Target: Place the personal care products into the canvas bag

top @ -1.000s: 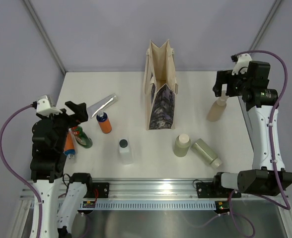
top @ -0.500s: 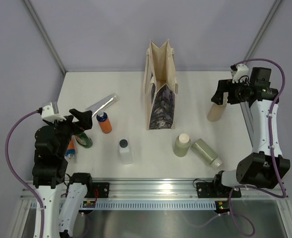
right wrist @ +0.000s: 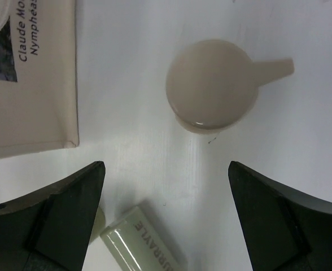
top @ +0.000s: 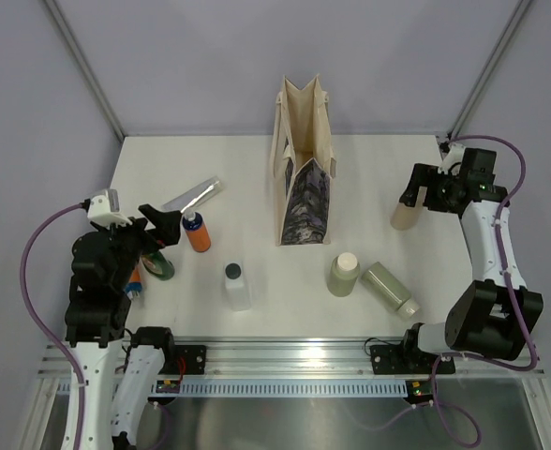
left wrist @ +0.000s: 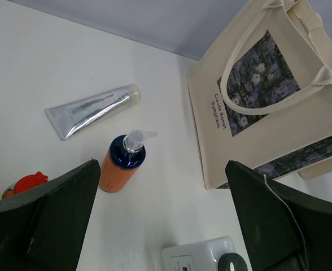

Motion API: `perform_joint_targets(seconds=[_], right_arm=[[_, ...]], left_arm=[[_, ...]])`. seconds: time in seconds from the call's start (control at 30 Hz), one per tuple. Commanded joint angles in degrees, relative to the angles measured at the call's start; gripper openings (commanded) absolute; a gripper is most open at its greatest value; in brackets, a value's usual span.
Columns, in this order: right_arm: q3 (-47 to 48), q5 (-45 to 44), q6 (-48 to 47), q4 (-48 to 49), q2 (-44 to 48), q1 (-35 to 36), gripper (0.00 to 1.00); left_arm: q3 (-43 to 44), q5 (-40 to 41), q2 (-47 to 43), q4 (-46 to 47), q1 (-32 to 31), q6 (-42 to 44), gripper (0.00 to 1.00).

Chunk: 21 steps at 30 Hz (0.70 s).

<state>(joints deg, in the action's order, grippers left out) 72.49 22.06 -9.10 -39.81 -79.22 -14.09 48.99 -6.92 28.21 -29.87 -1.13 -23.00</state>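
Observation:
The robot's open right gripper will next move down and slightly outward around the head of the beige pump bottle point(top: 406, 214) point(right wrist: 213, 84) and close, since it is still beyond the robot's fingers.
The canvas bag point(top: 304, 178) stands upright at the middle back, its mouth open. My left gripper point(top: 162, 225) is open and empty above the table, beside an orange bottle point(top: 197, 232) and the silver tube point(top: 193, 195). A green red-capped bottle point(top: 156, 263) and a second orange bottle point(top: 132, 274) lie under its arm. My right gripper point(top: 424, 191) is open and empty just above the beige pump bottle point(top: 406, 214). In the left wrist view the gripper point(left wrist: 163, 220) faces the orange bottle point(left wrist: 121, 165), tube point(left wrist: 92, 108) and bag point(left wrist: 267, 96). In the right wrist view the gripper point(right wrist: 166, 217) sits near the pump bottle point(right wrist: 211, 84).
A clear black-capped bottle point(top: 235, 285) stands in front of the bag. One pale-green cylinder point(top: 343, 274) stands upright, another point(top: 390, 289) lies on its side at the front right. The metal rail point(top: 285, 361) runs along the near edge.
My right arm has lowered and drawn in, bringing its gripper down over the beige pump bottle. My left gripper has shifted slightly right toward the orange bottle.

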Motion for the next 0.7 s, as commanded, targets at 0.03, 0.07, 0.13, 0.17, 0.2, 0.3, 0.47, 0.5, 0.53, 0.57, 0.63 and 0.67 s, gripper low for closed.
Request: perform_joint_targets(seconds=[0.03, 0.07, 0.13, 0.17, 0.2, 0.3, 0.47, 0.5, 0.53, 0.57, 0.63, 0.67], right_arm=[[-7.1, -11.8, 18.6, 10.9, 1.6, 0.3, 0.99], [-9.1, -12.3, 20.1, 12.5, 1.2, 0.3, 0.99], [-11.5, -14.8, 21.6, 18.5, 1.3, 1.1, 0.99], [-13.6, -15.7, 21.7, 20.6, 1.6, 1.9, 1.00], [-14.5, -15.9, 21.5, 22.7, 1.6, 2.3, 1.00], [-16.7, -18.3, 22.5, 29.2, 1.2, 3.3, 1.00], [-19.3, -17.3, 21.6, 39.2, 1.0, 4.2, 0.99], [-19.4, -18.0, 20.7, 42.5, 1.0, 4.8, 0.99], [-19.4, -18.6, 20.3, 43.5, 0.8, 4.9, 1.00], [-19.1, -19.3, 19.9, 44.2, 0.1, 5.1, 1.00], [-18.4, -20.4, 19.4, 46.0, -0.8, 5.1, 0.99], [-18.3, -20.3, 19.3, 46.4, -1.7, 5.1, 0.99]], left_arm=[[-1.5, -2.4, 0.5, 4.2, 0.2, -1.3, 0.99], [-1.7, -2.8, 0.6, 5.0, 0.2, -1.6, 0.99], [-2.4, -3.5, 1.0, 6.0, 0.1, -2.0, 0.99], [-2.7, -4.0, 1.1, 6.8, 0.2, -2.2, 0.99], [-2.8, -4.2, 1.2, 7.1, 0.2, -2.7, 0.99], [-3.7, -4.9, 1.5, 7.7, 0.2, -3.6, 0.99], [-4.9, -5.6, 1.4, 8.1, 0.2, -5.4, 0.99], [-5.0, -5.7, 1.5, 8.2, 0.2, -5.6, 0.99], [-5.1, -5.8, 1.4, 8.1, 0.2, -5.7, 0.99], [-5.2, -5.7, 1.2, 7.9, 0.2, -6.1, 0.99], [-5.7, -5.7, 1.1, 7.9, 0.2, -6.5, 0.99], [-5.8, -5.7, 1.1, 7.9, 0.2, -6.8, 0.99]])
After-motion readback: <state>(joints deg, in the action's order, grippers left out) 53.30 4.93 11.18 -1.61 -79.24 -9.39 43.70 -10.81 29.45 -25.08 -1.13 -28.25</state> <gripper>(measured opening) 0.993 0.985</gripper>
